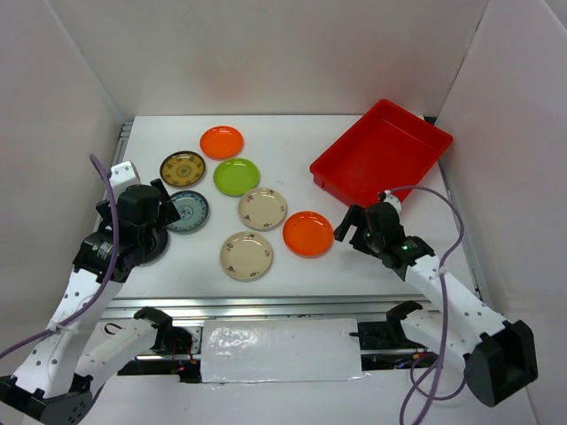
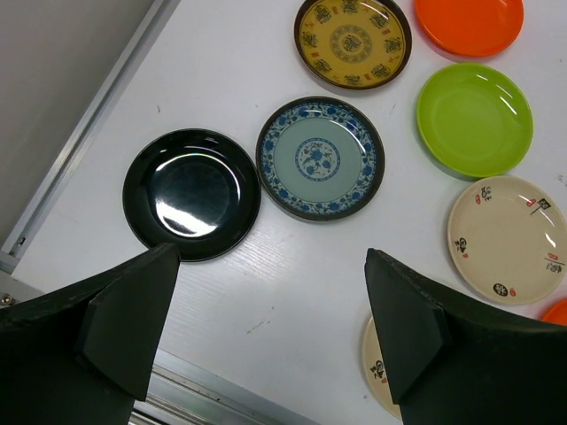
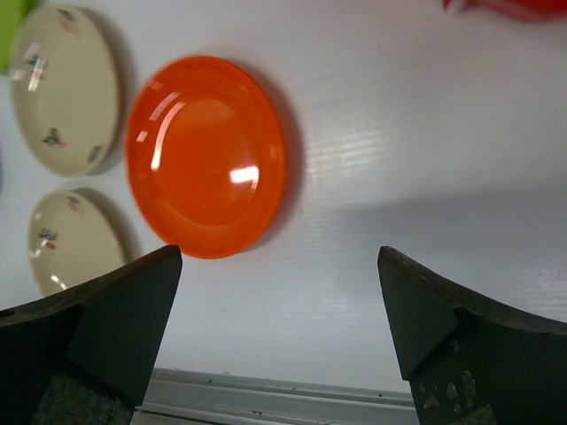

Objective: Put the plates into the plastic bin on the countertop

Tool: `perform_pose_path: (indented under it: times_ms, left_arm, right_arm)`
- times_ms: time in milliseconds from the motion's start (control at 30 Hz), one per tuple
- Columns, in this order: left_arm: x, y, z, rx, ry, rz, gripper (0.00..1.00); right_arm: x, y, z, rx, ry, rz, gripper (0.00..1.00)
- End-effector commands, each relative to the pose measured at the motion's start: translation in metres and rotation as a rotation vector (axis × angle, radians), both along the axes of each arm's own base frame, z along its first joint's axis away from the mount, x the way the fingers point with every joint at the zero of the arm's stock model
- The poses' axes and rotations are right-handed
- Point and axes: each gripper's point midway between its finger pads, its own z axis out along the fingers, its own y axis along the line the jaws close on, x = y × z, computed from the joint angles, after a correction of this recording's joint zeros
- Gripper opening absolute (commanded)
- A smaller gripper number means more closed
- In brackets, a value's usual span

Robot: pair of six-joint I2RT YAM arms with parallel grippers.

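My right gripper lowers and tilts toward the near orange plate (image 3: 205, 155) next, onto the plate's rim on the bin's side.
Eight small plates lie on the white countertop (image 1: 354, 266): orange (image 1: 221, 142), dark brown-gold (image 1: 182, 168), lime green (image 1: 236, 176), dark teal (image 1: 187, 212), black, two beige (image 1: 262, 208) (image 1: 246, 255), and a second orange (image 1: 307, 233). The red plastic bin (image 1: 381, 152) stands empty at the back right. My left gripper (image 2: 270, 328) is open and empty, held above the countertop just left of the teal plate (image 2: 320, 159). My right gripper (image 3: 279, 310) is open and empty, just right of the near orange plate (image 3: 205, 155).
A glossy black plate (image 2: 191, 194) lies left of the teal one, partly under my left arm (image 1: 133, 226) in the top view. A metal rail (image 1: 266, 305) runs along the front edge. White walls enclose the sides and back.
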Motion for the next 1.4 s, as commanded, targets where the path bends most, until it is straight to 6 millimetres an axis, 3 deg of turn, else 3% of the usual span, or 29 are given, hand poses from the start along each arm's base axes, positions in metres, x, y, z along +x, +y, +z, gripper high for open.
perform_pose_path:
  times_ms: [0, 267, 500, 600, 700, 767, 800, 833, 933, 1033, 1233, 1333, 1367]
  left_arm:
    - [0.009, -0.006, 0.002, 0.002, -0.019, -0.042, 0.99]
    - [0.014, -0.017, -0.006, -0.008, 0.023, -0.093, 0.99]
    - [0.014, -0.020, -0.003, -0.016, 0.009, -0.114, 0.99]
    - [0.013, -0.019, -0.004, -0.015, 0.009, -0.114, 0.99]
    - [0.013, -0.020, -0.003, -0.018, 0.006, -0.119, 0.99]
    - [0.014, -0.021, -0.003, -0.019, 0.007, -0.125, 0.99]
    - [0.014, -0.021, -0.003, -0.019, 0.007, -0.125, 0.99]
    - [0.014, -0.022, -0.004, -0.020, 0.007, -0.126, 0.99]
    - [0.014, -0.021, -0.003, -0.020, 0.007, -0.126, 0.99]
    - [0.014, -0.021, -0.003, -0.021, 0.006, -0.124, 0.99]
    - [0.013, -0.021, -0.002, -0.022, 0.000, -0.123, 0.99]
    - [0.013, -0.021, -0.002, -0.025, 0.000, -0.125, 0.99]
    - [0.013, -0.022, -0.003, -0.023, 0.005, -0.130, 0.99]
  right_arm:
    - [0.023, 0.017, 0.005, 0.174, -0.062, -0.015, 1.00]
    - [0.037, 0.039, -0.053, 0.255, 0.056, 0.015, 0.91]
    - [0.045, 0.051, -0.080, 0.248, 0.119, 0.015, 0.67]
    - [0.044, 0.051, -0.090, 0.258, 0.145, -0.005, 0.48]
    - [0.042, 0.050, -0.100, 0.265, 0.172, -0.023, 0.42]
    - [0.040, 0.049, -0.104, 0.275, 0.185, -0.035, 0.25]
    - [0.040, 0.047, -0.104, 0.273, 0.183, -0.047, 0.07]
    - [0.039, 0.047, -0.104, 0.275, 0.182, -0.054, 0.00]
    - [0.035, 0.044, -0.090, 0.273, 0.137, -0.104, 0.00]
    - [0.035, 0.039, -0.058, 0.271, 0.044, -0.168, 0.00]
    - [0.042, 0.020, 0.034, 0.317, -0.189, -0.205, 0.00]
    - [0.059, -0.008, 0.065, 0.269, -0.253, -0.272, 0.00]
    - [0.073, -0.036, 0.059, 0.229, -0.242, -0.359, 0.00]
